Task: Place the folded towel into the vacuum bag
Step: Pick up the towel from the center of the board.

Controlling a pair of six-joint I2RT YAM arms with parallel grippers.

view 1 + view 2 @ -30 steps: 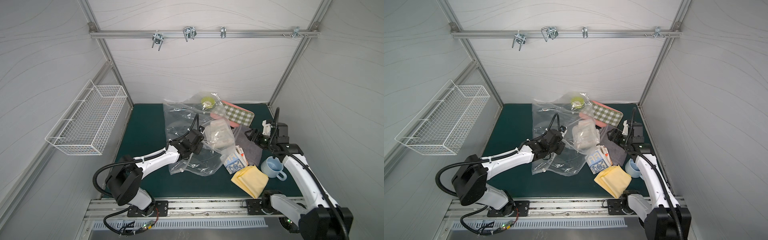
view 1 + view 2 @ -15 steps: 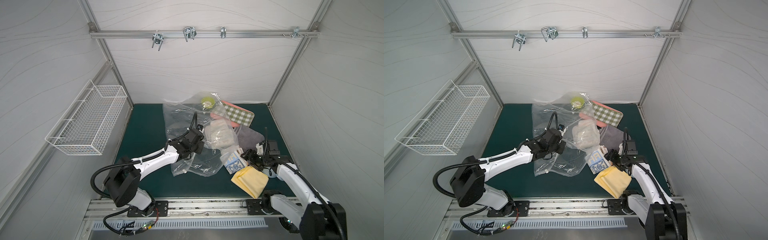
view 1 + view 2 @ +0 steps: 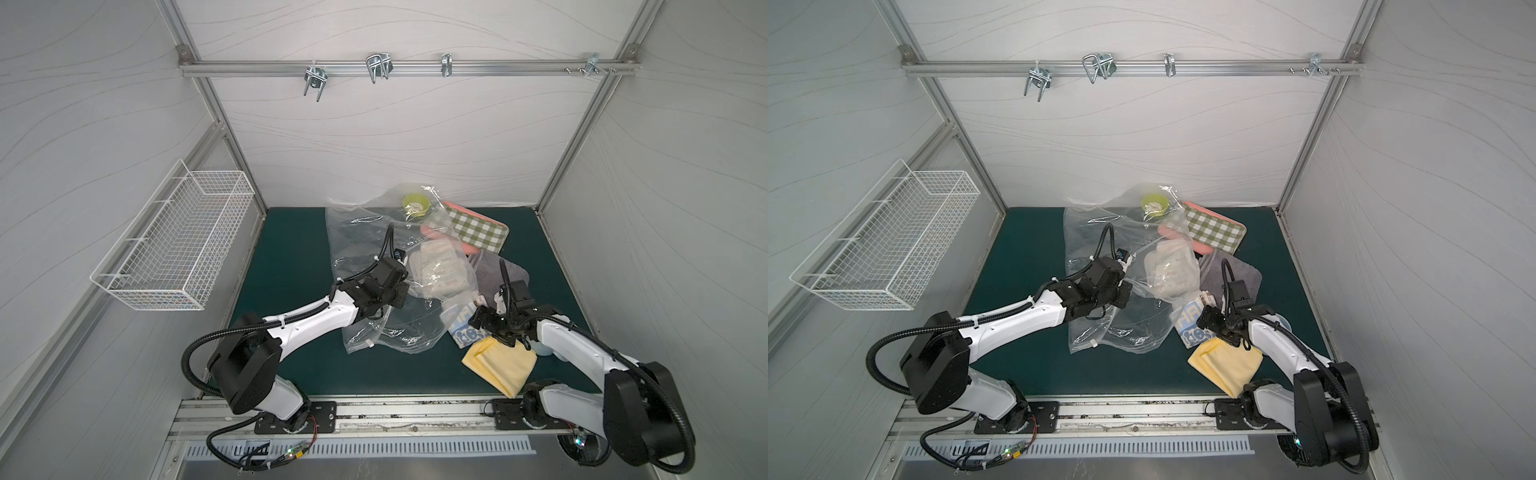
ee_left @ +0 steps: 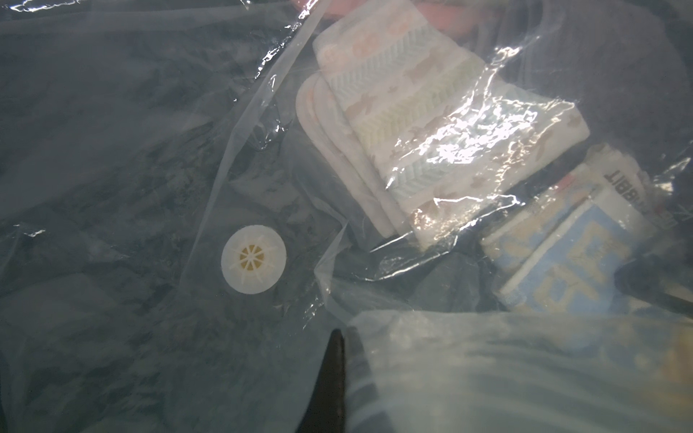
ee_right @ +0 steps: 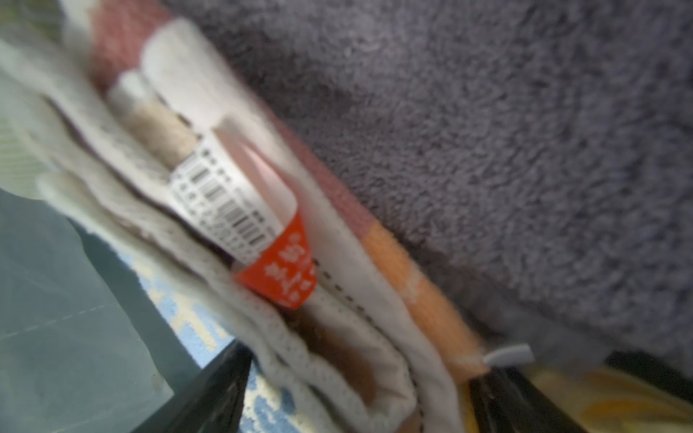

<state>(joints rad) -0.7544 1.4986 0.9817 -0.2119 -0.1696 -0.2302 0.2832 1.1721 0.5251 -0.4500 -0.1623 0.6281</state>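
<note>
My right gripper's fingers straddle only the near end of the towel. My right gripper will next slide outward along the towel and close on the towel's layered edge by the barcode label (image 5: pixel 234 285).
The vacuum bag (image 3: pixel 365 245) (image 3: pixel 1096 232) lies crinkled across the middle of the green mat, and its round white valve disc (image 4: pixel 253 259) shows in the left wrist view. My left gripper (image 3: pixel 405 286) (image 4: pixel 343 333) is shut on a fold of the bag's film, holding it up. A pale patterned folded towel (image 3: pixel 440 270) (image 4: pixel 431 120) lies under clear plastic. To its right is a blue-and-white folded towel (image 3: pixel 463 330) (image 3: pixel 1187 330) (image 5: pixel 337 337) with a barcode label. My right gripper (image 3: pixel 478 322) (image 5: pixel 362 361) is open, one finger on each side of that towel's end.
A yellow cloth (image 3: pixel 498 365) lies front right, under the right arm. A grey towel (image 3: pixel 494 270) and a green-checked pad (image 3: pixel 478 226) lie behind it. A round yellow-green thing lies at the back, and a wire basket (image 3: pixel 174 241) hangs on the left wall.
My right arm has swung forward and down from the grey towel to the blue-and-white towel, and its jaws have widened. The left gripper has stayed shut on the bag and shifted slightly.
</note>
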